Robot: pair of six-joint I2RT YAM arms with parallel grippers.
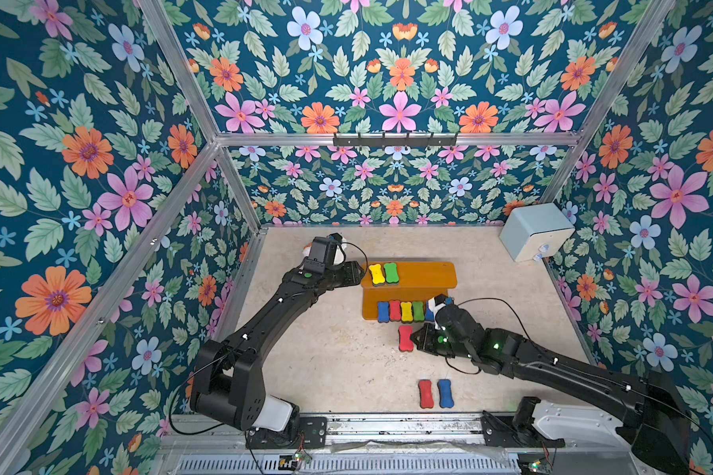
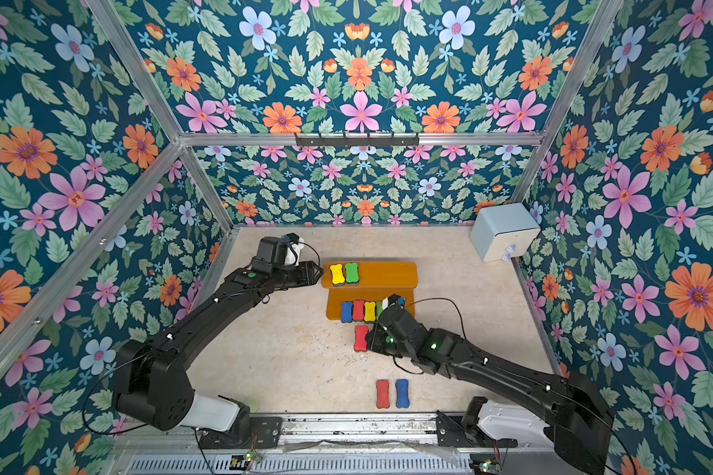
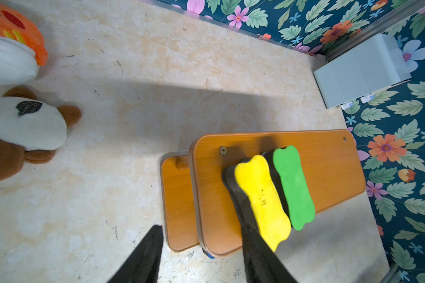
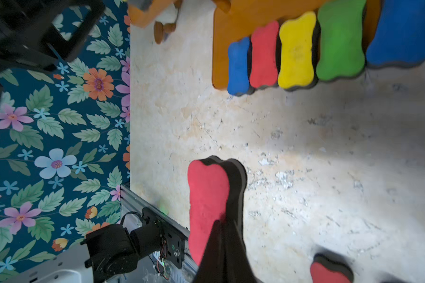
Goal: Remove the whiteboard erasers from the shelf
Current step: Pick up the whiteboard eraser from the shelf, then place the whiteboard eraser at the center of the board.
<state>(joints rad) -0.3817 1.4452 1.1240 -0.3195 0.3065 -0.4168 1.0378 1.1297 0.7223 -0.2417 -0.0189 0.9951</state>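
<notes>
The right gripper's own eraser goes back and down to the bare tabletop beside the lying red eraser next. It comes free there, because that spot stands empty.
The orange-brown shelf (image 1: pixel 425 275) has a yellow eraser (image 1: pixel 376 274) and a green eraser (image 1: pixel 391 273) on its upper board. Several erasers (image 1: pixel 406 311) stand in a row on the lower board; my right wrist hides part of the blue end one. My left gripper (image 1: pixel 361 273) is open at the upper board's left end. One finger (image 3: pixel 253 240) is just short of the yellow eraser; the board's corner sits between the jaws. My right gripper (image 4: pixel 225 221) is shut on a red eraser (image 1: pixel 405 338) just in front of the shelf. A red (image 1: pixel 425 393) and a blue eraser (image 1: pixel 445 393) lie near the front edge.
A pale blue box (image 1: pixel 536 232) stands in the back right corner. Two plush toys, one brown and white (image 3: pixel 22 122) and one orange (image 3: pixel 10 22), lie at the back left, behind my left wrist. A metal rail (image 1: pixel 387 425) runs along the front edge.
</notes>
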